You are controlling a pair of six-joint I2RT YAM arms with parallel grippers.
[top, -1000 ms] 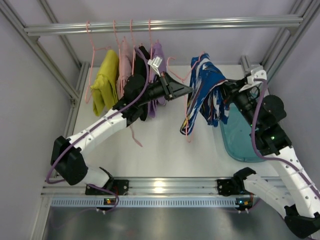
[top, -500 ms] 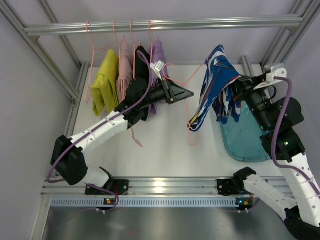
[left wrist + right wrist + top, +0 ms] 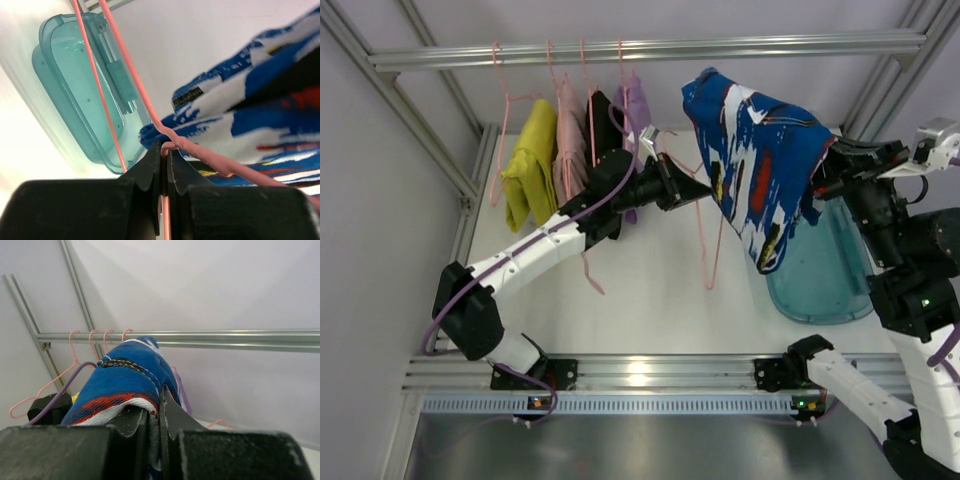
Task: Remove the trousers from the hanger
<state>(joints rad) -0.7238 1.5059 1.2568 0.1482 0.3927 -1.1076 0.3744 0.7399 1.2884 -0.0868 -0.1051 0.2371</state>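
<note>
The teal plastic bin [image 3: 823, 265] is empty, so my right gripper will move away from the pink hanger and then down over the bin to release the trousers [image 3: 760, 160].
The trousers [image 3: 760, 160] are blue with white and red patches. They hang spread out in the air at the upper right, with my right gripper [image 3: 823, 178] shut on their right edge. In the right wrist view the cloth [image 3: 125, 380] bulges over the shut jaws [image 3: 155, 407]. My left gripper [image 3: 678, 187] is shut on the neck of a thin pink hanger [image 3: 706, 240], whose bare wire dangles below it. In the left wrist view that hanger [image 3: 132, 67] runs up from the gripper [image 3: 164, 145], with the trousers [image 3: 260, 110] just behind; I cannot tell if they touch.
A teal plastic bin [image 3: 820, 275] lies on the white table under the trousers. At the back left, the metal rail [image 3: 650, 47] carries pink hangers with yellow [image 3: 530, 165], pink, black and purple garments. The end of a pink strap [image 3: 590, 275] shows below the left arm.
My right gripper has risen and swung right, lifting the trousers from a bunched hang into a spread sheet up off the hanger. The left gripper has kept hold of the hanger.
</note>
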